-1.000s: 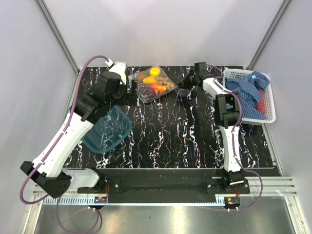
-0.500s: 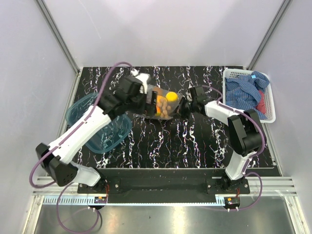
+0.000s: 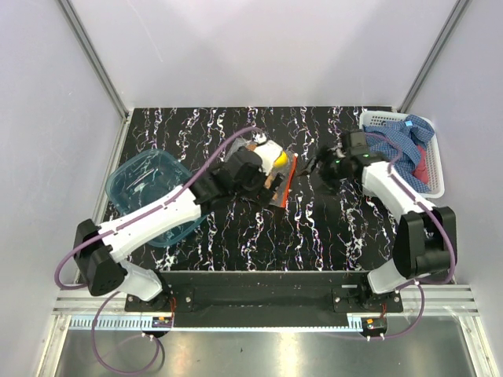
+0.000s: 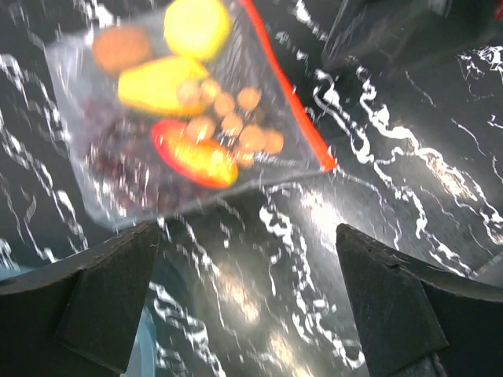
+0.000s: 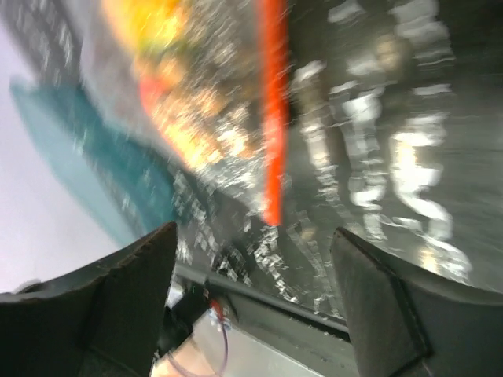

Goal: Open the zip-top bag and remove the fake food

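Observation:
My left gripper should go down toward the right in the top view and straddle the near end of the bag's zip, where the bag's corner is food-free.
The zip-top bag (image 3: 283, 187) (image 4: 102, 181) lies in the middle of the table, its orange-red zip strip (image 4: 287, 98) (image 5: 272, 110) along the right edge. The fake food (image 3: 277, 158) is inside: a yellow lemon (image 4: 196, 23), a mango (image 4: 161, 82), tan balls (image 4: 236, 118) and dark grapes (image 4: 118, 165). My left gripper (image 3: 269, 177) (image 4: 245, 236) hovers over the bag's near end, open, with only table between its fingers. My right gripper (image 3: 316, 168) (image 5: 253, 236) is open just right of the zip strip and holds nothing. The right wrist view is blurred.
A blue translucent tub (image 3: 149, 196) (image 5: 78, 157) stands at the left, under my left arm. A white basket (image 3: 428, 184) with a blue checked cloth (image 3: 397, 149) sits at the right edge. Grey walls close in the table's back and sides.
The bag came from the table's back to its middle with my right gripper. My right gripper went from shut on the zip edge to open and drew back to the right.

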{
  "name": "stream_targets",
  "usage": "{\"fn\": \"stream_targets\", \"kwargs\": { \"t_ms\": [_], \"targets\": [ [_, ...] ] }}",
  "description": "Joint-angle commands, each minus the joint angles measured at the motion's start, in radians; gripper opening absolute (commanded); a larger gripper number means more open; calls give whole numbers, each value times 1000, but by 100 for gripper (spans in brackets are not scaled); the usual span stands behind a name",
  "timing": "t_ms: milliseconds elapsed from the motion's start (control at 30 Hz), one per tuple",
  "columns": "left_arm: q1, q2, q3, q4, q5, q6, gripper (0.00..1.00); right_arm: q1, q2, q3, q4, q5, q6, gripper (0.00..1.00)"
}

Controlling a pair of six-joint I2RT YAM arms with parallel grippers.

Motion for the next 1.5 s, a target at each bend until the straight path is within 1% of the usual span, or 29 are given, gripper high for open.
{"fn": "stream_targets", "kwargs": {
  "t_ms": [0, 33, 100, 200, 233, 367, 567, 600, 667, 733, 767, 800, 867, 900, 933, 967, 1000, 1033, 1100, 1167, 1333, 1467],
  "targets": [
    [-46, 82, -27, 216, -77, 120, 96, -101, -65, 85, -297, 195, -72, 90],
    [-54, 98, -33, 239, -60, 151, 96, -130, -83, 85, -305, 189, -78, 90],
    [-79, 166, -34, 278, -48, 215, 96, -146, -103, 76, -320, 186, -86, 91],
    [-112, 262, -7, 290, -109, 279, 97, -158, -140, 50, -322, 174, -94, 91],
    [-122, 281, -8, 298, -126, 295, 99, -161, -145, 44, -322, 157, -98, 91],
    [-134, 356, -37, 390, -160, 316, 99, -183, -163, 18, -325, 120, -115, 91],
    [-137, 459, -27, 436, -243, 364, 99, -201, -197, 11, -326, 91, -114, 92],
    [-137, 474, -25, 436, -273, 370, 98, -204, -203, 11, -328, 88, -111, 92],
    [-134, 517, -24, 462, -302, 372, 97, -204, -209, 11, -328, 82, -97, 92],
    [-134, 555, -18, 480, -328, 381, 91, -204, -218, 10, -326, 73, -92, 91],
    [-134, 566, -10, 491, -339, 382, 81, -206, -221, 5, -328, 71, -92, 91],
    [-134, 579, -1, 494, -351, 387, 77, -206, -227, 2, -328, 70, -92, 91],
    [-134, 603, 25, 477, -371, 384, 66, -204, -235, -10, -331, 67, -89, 91],
    [-134, 606, 44, 470, -384, 379, 53, -204, -240, -13, -329, 65, -91, 91],
    [-132, 605, 50, 462, -387, 379, 46, -204, -241, -18, -328, 68, -92, 91],
    [-132, 599, 58, 454, -382, 381, 38, -204, -244, -27, -328, 73, -98, 91],
    [-132, 594, 76, 442, -376, 384, 23, -204, -244, -30, -328, 74, -102, 92],
    [-132, 580, 84, 415, -382, 379, 0, -206, -241, -31, -326, 74, -106, 92],
    [-132, 556, 110, 371, -379, 350, 0, -207, -226, -21, -322, 63, -124, 92],
    [-131, 493, 108, 319, -359, 329, 0, -207, -209, 8, -320, 60, -141, 93],
    [-125, 326, 98, 197, -223, 238, 0, -207, -133, 91, -319, 67, -148, 100],
    [-106, 214, 70, 144, -134, 177, 0, -207, -59, 151, -296, 44, -140, 99]
  ]
}}
